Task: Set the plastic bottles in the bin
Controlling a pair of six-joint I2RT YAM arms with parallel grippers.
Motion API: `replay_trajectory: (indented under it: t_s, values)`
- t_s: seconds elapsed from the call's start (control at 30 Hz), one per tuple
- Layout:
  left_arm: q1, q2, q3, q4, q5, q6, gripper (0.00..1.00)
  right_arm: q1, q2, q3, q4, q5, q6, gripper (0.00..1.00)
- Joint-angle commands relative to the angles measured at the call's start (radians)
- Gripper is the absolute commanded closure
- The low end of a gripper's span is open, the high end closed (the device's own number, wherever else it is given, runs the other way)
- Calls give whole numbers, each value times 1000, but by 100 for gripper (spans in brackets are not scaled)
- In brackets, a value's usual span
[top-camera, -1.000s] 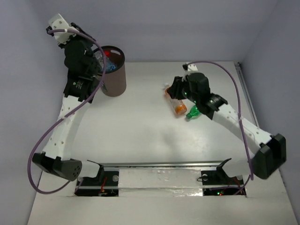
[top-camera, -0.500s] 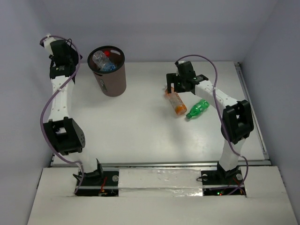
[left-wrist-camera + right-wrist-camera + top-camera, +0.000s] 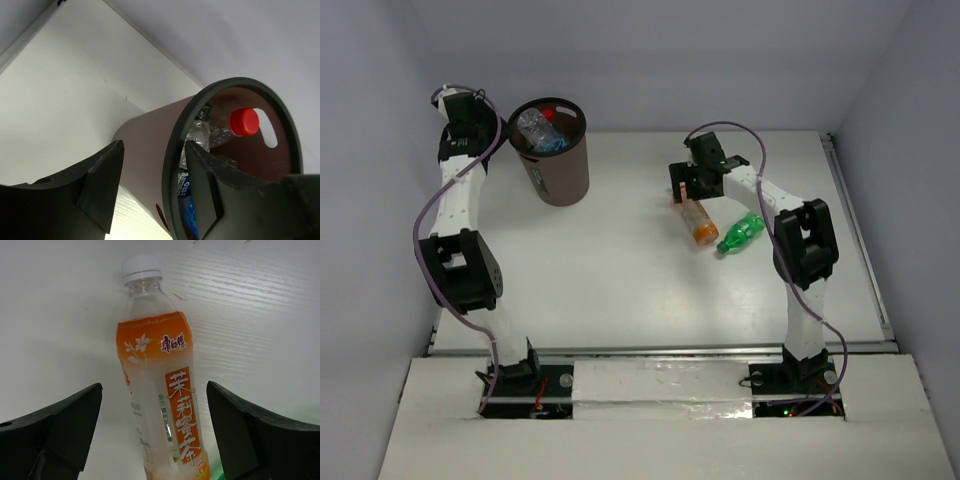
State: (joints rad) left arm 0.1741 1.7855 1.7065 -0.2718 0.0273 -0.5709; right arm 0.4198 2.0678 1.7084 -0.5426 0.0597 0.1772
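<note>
My right gripper moves down onto the orange bottle's upper label (image 3: 687,203) (image 3: 156,342), just below the bottle's white cap, and closes next. Its open fingers already are on either side of the bottle.
The dark brown bin (image 3: 560,170) stands at the far left and holds several bottles: a clear one with a red cap (image 3: 244,121), a plain clear one (image 3: 200,134) and a blue-labelled one (image 3: 187,200). My left gripper (image 3: 480,122) is open and empty just left of the bin; in the left wrist view (image 3: 155,147) its jaws straddle the bin's rim (image 3: 235,81). The orange bottle (image 3: 700,222) with a white cap lies on the table, with the green bottle (image 3: 742,232) beside it. My right gripper (image 3: 694,182) is open above the orange bottle (image 3: 160,390), one finger on each side.
The white table (image 3: 620,270) ends at grey walls at the back and on both sides. A metal rail (image 3: 660,350) runs along the near edge by the arm bases. A sliver of the green bottle (image 3: 214,473) shows at the bottom of the right wrist view.
My left arm has pulled back from over the bin to its left side. My right gripper has shifted left and settled over the cap end of the orange bottle.
</note>
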Motion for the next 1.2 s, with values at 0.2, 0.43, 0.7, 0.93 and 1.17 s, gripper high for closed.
replay_trajectory:
  t_s: [0.2,0.43,0.7,0.93,1.17]
  values:
    - [-7,29,-22,52,54,6,62,4,34,49,7,9,-19,10]
    - [-16,46,5,13,68,35,91,4,113,135,-33,-17,-24,14]
    - [-16,15,42,-73,109,78,100,-6,155,192,-68,-27,-39,33]
    - [-16,-78,-34,-110,184,114,100,-6,106,126,-36,-50,-31,42]
    - [-65,-170,-90,-164,221,157,100,-6,-86,-29,84,-184,22,44]
